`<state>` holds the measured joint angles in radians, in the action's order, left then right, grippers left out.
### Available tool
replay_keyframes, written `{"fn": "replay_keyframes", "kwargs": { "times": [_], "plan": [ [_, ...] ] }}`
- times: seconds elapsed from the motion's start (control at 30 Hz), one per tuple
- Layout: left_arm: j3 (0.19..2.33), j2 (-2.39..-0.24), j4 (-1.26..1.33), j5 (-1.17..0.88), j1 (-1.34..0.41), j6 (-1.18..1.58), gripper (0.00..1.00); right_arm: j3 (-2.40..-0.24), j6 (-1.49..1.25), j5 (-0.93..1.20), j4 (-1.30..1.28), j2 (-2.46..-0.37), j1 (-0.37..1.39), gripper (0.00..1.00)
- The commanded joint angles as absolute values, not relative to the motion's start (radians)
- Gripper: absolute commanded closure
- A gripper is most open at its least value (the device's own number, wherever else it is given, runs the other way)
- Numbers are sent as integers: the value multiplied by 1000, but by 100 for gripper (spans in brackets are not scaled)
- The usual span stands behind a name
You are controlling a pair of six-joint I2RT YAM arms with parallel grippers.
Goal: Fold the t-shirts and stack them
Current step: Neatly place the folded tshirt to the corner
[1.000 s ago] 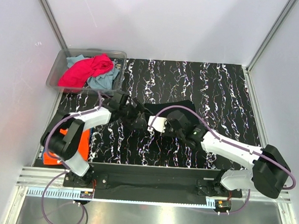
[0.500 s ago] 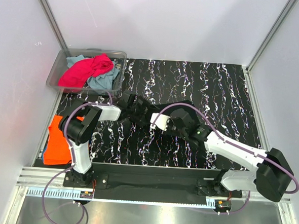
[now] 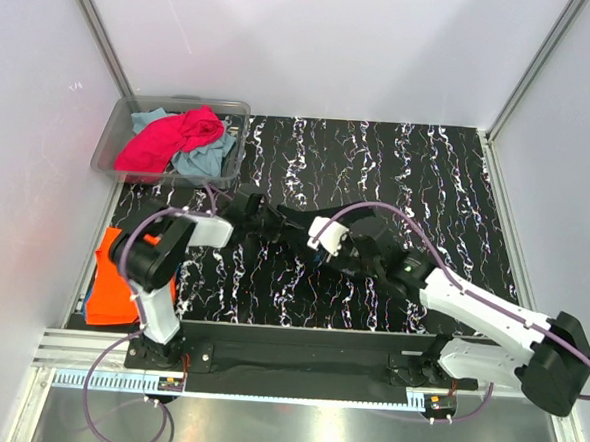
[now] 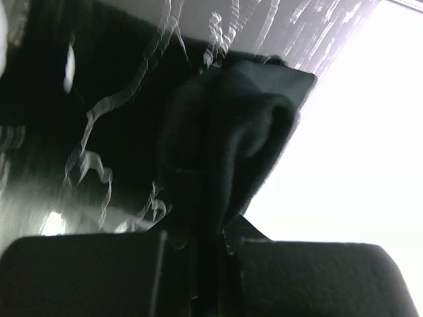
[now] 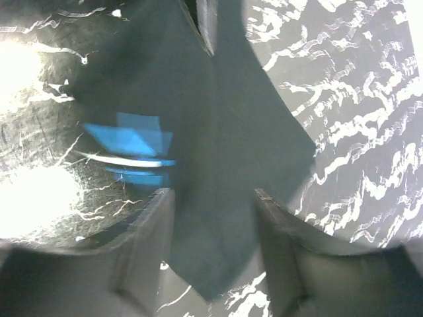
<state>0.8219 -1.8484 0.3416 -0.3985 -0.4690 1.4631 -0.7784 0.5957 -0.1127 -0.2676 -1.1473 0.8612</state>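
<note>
The left gripper swings to the left in the top view next and releases the black t-shirt [image 3: 347,216] there, since the orange t-shirt [image 3: 114,270] lies folded atop a blue layer.
The black t-shirt [image 3: 347,216] lies bunched on the marbled table between the two arms. My left gripper [image 3: 273,223] is shut on a fold of it, and in the left wrist view the dark cloth [image 4: 225,132] rises out of the closed gripper [image 4: 201,234]. My right gripper [image 3: 302,239] is open just right of it; a flat point of the black shirt [image 5: 225,132] lies under and between its spread fingers [image 5: 149,224]. An orange t-shirt [image 3: 114,270] lies folded at the left edge. Magenta [image 3: 175,139] and teal [image 3: 207,158] t-shirts sit in the bin.
The clear plastic bin [image 3: 182,104] stands at the back left corner of the table. A blue layer [image 3: 92,304] shows under the orange shirt. White walls with metal posts enclose the table. A blurred blue patch [image 5: 132,148] shows at the shirt's edge.
My left gripper has closed on the black shirt. My right gripper has opened and let go of it. The left arm swung right, away from the orange shirt.
</note>
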Motion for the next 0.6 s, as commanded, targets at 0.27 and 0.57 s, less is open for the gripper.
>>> {"fn": "replay_keyframes", "kwargs": {
  "times": [0.27, 0.57],
  "plan": [
    [773, -1257, -377, -6, -387, 1221, 100, -887, 446, -241, -368, -982, 854, 0],
    [863, -1032, -730, 219, -264, 1138, 100, -900, 442, -210, -397, -939, 854, 0]
  ]
}}
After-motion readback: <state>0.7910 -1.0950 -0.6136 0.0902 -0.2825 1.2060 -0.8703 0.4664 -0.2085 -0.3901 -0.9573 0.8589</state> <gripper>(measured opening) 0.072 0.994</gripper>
